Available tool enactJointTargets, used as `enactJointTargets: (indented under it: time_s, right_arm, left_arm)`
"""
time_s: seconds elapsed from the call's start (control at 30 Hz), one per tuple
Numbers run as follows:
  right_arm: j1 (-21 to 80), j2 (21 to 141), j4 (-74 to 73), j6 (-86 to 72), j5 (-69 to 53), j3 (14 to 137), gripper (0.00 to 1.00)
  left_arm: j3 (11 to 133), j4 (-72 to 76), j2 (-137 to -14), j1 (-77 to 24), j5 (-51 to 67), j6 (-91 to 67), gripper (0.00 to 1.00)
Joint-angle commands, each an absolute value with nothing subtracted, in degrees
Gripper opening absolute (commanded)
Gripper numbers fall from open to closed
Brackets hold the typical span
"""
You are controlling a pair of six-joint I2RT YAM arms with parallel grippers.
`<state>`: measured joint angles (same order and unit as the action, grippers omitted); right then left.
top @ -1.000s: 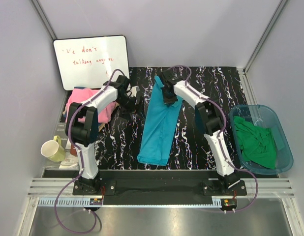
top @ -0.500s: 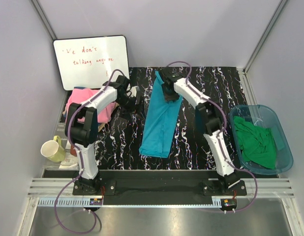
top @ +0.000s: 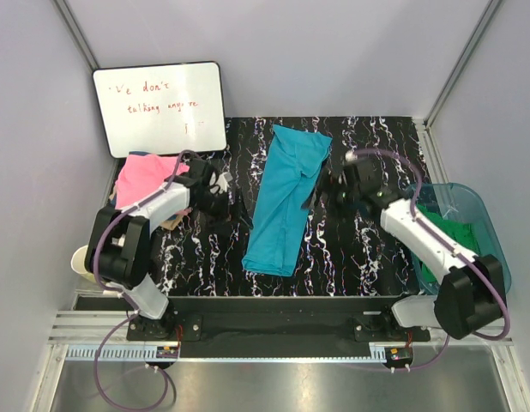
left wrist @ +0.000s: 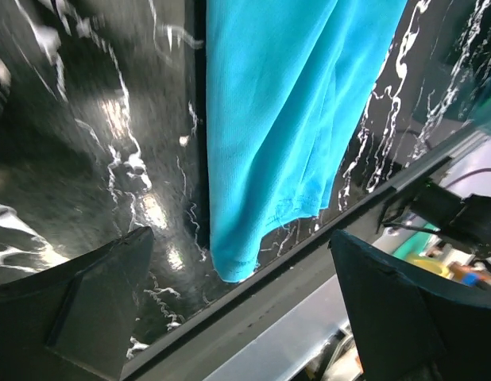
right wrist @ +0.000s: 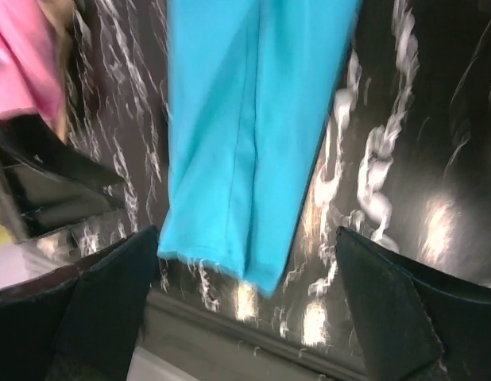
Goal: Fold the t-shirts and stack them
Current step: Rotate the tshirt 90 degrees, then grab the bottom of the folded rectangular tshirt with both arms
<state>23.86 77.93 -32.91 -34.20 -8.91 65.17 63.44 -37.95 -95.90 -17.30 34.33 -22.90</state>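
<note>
My left gripper will go down and back toward the mat's near edge next, onto that end of the t-shirt, because the t-shirt's near end point(top: 267, 268) point(left wrist: 239, 252) is lying flat and unfolded.
A teal-blue t-shirt point(top: 286, 202), folded into a long strip, lies flat on the black marbled mat point(top: 376, 146), running from the far middle towards the near edge. Left of it my left gripper point(top: 229, 199) stands open and empty; the left wrist view shows the t-shirt's point(left wrist: 285, 119) near end between and beyond the fingers of this gripper point(left wrist: 239, 262). Right of the strip my right gripper point(top: 327, 184) is open and holds nothing, with the same t-shirt point(right wrist: 245, 119) ahead of this gripper point(right wrist: 245, 238). A pink t-shirt point(top: 145, 172) lies at the mat's left edge. A green t-shirt point(top: 454, 245) sits in the tub.
A translucent blue tub point(top: 498, 257) stands at the right, partly behind my right arm. A whiteboard point(top: 158, 103) leans on the back wall at the left. A yellowish mug point(top: 79, 257) peeks out behind my left arm. The mat's near edge meets a metal rail point(top: 274, 322).
My right gripper opened, let go of the teal-blue t-shirt's far end and drew back to the right. The t-shirt's far end now lies spread flat. My left arm pulled back slightly.
</note>
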Motion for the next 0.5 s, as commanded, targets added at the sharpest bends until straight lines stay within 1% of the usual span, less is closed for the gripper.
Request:
enactJointTargets:
  time_s: [0.0,0.03,0.07,0.1,0.17,0.2,0.37,0.4,0.47]
  right_arm:
    - [24.3,74.2,-13.8,-54.0,-26.6,40.1,1.0]
    - [24.3,73.4,-10.4,-58.2,-27.5,36.9,1.0]
    - [24.3,72.9,-7.8,-59.1,-27.9,34.6,1.0]
    - [24.3,72.3,-7.7,-59.3,-27.9,32.4,1.0]
    - [24.4,72.2,-7.8,-58.9,-27.9,31.4,0.98]
    - [24.5,72.4,-7.9,-59.0,-27.9,30.8,0.97]
    - [26.4,76.1,-5.9,-60.3,-27.7,30.1,0.94]
    - [26.9,77.0,-4.5,-60.9,-28.0,29.1,0.9]
    - [27.5,80.3,-0.7,-63.4,-29.4,28.0,0.83]
  left_arm:
    - [55.5,-26.8,-90.4,-17.5,39.1,-30.6,0.98]
    - [52.6,-26.0,-89.0,-17.7,39.1,-31.4,0.96]
    - [51.4,-25.6,-88.6,-17.8,38.9,-32.2,0.91]
    - [50.3,-24.9,-88.0,-18.1,37.8,-32.5,0.88]
    - [47.1,-24.2,-86.8,-19.0,36.7,-33.6,0.82]
    - [46.3,-23.7,-86.6,-19.4,36.0,-34.1,0.76]
    - [41.6,-19.8,-87.0,-25.0,34.3,-38.2,0.64]
    - [41.1,-18.6,-87.4,-25.9,33.7,-38.8,0.57]
    - [39.6,-17.3,-87.5,-28.3,32.7,-41.1,0.54]
